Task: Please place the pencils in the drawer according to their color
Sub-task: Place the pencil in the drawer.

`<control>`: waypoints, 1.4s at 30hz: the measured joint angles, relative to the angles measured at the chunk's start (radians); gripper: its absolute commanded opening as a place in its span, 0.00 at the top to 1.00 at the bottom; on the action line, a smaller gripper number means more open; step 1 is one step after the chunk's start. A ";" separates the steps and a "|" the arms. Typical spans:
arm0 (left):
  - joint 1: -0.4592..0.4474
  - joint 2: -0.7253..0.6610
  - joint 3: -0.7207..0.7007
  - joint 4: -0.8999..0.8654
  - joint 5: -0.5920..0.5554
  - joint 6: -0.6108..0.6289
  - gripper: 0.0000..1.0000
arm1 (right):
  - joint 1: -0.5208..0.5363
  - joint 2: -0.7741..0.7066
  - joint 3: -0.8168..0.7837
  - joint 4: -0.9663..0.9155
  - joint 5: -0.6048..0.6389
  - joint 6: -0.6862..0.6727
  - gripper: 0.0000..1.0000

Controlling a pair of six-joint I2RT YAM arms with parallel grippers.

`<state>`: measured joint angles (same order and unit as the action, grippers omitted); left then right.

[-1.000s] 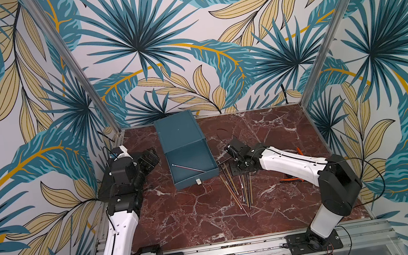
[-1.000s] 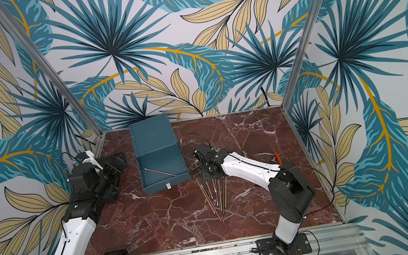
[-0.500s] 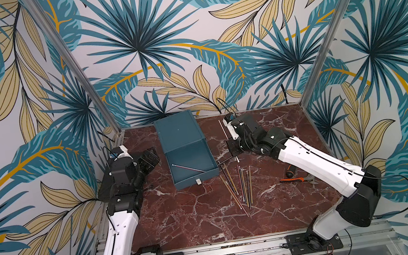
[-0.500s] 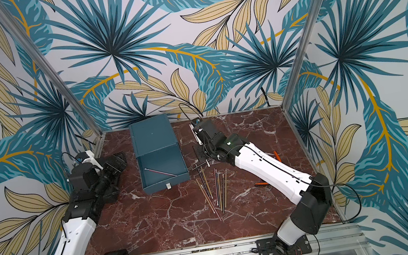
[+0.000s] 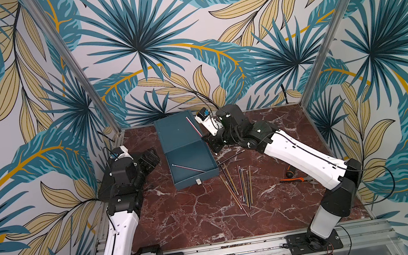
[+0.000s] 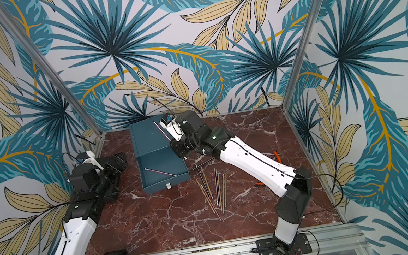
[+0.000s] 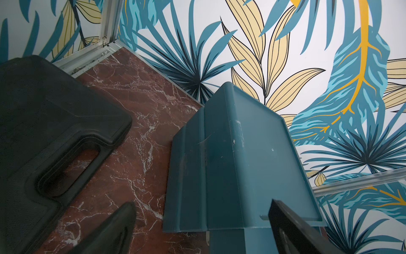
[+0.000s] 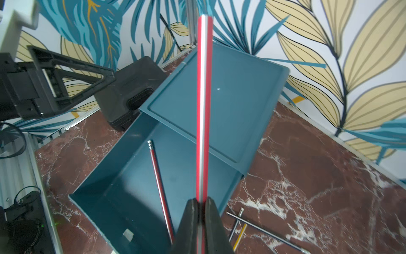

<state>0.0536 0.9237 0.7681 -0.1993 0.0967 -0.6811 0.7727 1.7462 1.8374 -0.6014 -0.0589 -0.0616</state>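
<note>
Next, my right gripper moves over the open drawer, whose bottom lies below it, and lowers to free the pencil beside the matching red one there.
My right gripper (image 8: 200, 201) is shut on a red pencil (image 8: 203, 110), which juts out over the teal drawer cabinet (image 5: 175, 132). In both top views this gripper (image 5: 206, 138) (image 6: 175, 144) hovers at the cabinet's right edge, with the held pencil (image 5: 194, 126) (image 6: 161, 130) slanting over its top. The top drawer (image 5: 188, 160) (image 8: 131, 187) is pulled out, and one red pencil (image 5: 188, 167) (image 8: 160, 187) lies in it. Several tan and dark pencils (image 5: 241, 183) (image 6: 217, 186) lie on the table to its right. My left gripper (image 7: 202, 205) (image 5: 151, 156) is open beside the cabinet's left side.
A flat black plastic case (image 7: 55, 132) (image 8: 131, 92) lies left of the cabinet, under my left arm. An orange-handled tool (image 5: 291, 179) (image 6: 277, 155) lies near my right arm. A few loose pencils (image 8: 239, 228) lie just beside the open drawer. Patterned walls close in the marble table (image 5: 198, 225).
My right gripper rose from the pencil pile with the red pencil and swung back and left to the cabinet. The left arm stayed put.
</note>
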 measured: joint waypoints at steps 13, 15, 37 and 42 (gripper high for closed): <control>0.000 -0.010 0.000 -0.001 -0.007 0.000 0.00 | 0.060 0.124 0.091 -0.105 -0.024 -0.048 1.00; 0.000 -0.010 0.000 -0.001 -0.008 0.000 0.00 | 0.060 0.133 0.091 -0.121 -0.023 -0.049 0.98; 0.000 -0.012 0.000 -0.008 -0.008 0.000 0.00 | 0.086 0.201 0.147 -0.209 0.079 -0.039 0.69; 0.000 -0.017 0.000 -0.008 -0.008 0.000 0.00 | 0.087 0.199 0.182 -0.212 0.120 0.003 0.69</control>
<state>0.0540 0.9066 0.7681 -0.2073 0.0891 -0.6807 0.8593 1.9450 2.0197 -0.8131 0.0612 -0.0589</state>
